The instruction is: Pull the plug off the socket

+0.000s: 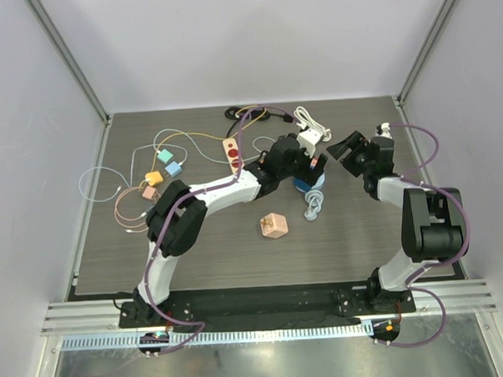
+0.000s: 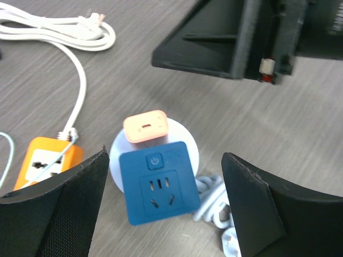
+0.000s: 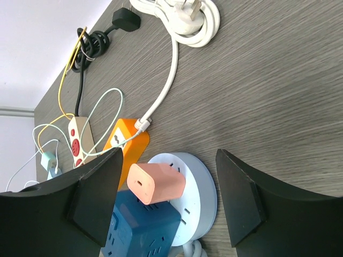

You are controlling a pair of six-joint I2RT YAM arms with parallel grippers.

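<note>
I will move my left gripper down onto the blue cube and bring its fingers in against both sides of the cube, since they are above it with gaps still open.
A round white socket (image 1: pixel 311 186) lies mid-table with a pink plug (image 3: pixel 158 183) and a blue cube adapter (image 2: pixel 158 182) stuck in its top. My left gripper (image 2: pixel 163 206) is open and hovers over it, its fingers (image 2: pixel 59 209) on either side of the blue cube without touching it. The pink plug (image 2: pixel 146 127) sits just beyond the cube. My right gripper (image 3: pixel 169 203) is open and empty. It stands off to the right of the socket (image 3: pixel 201 198) and faces the pink plug. It also shows in the top view (image 1: pixel 346 147).
An orange adapter (image 3: pixel 128 142) on a white cable lies just behind the socket. The socket's coiled white cord (image 2: pixel 211 201) lies beside it. A pink cube (image 1: pixel 274 225) sits nearer the front. A beige power strip (image 1: pixel 231 152), small adapters (image 1: pixel 163 171) and thin cables fill the back left.
</note>
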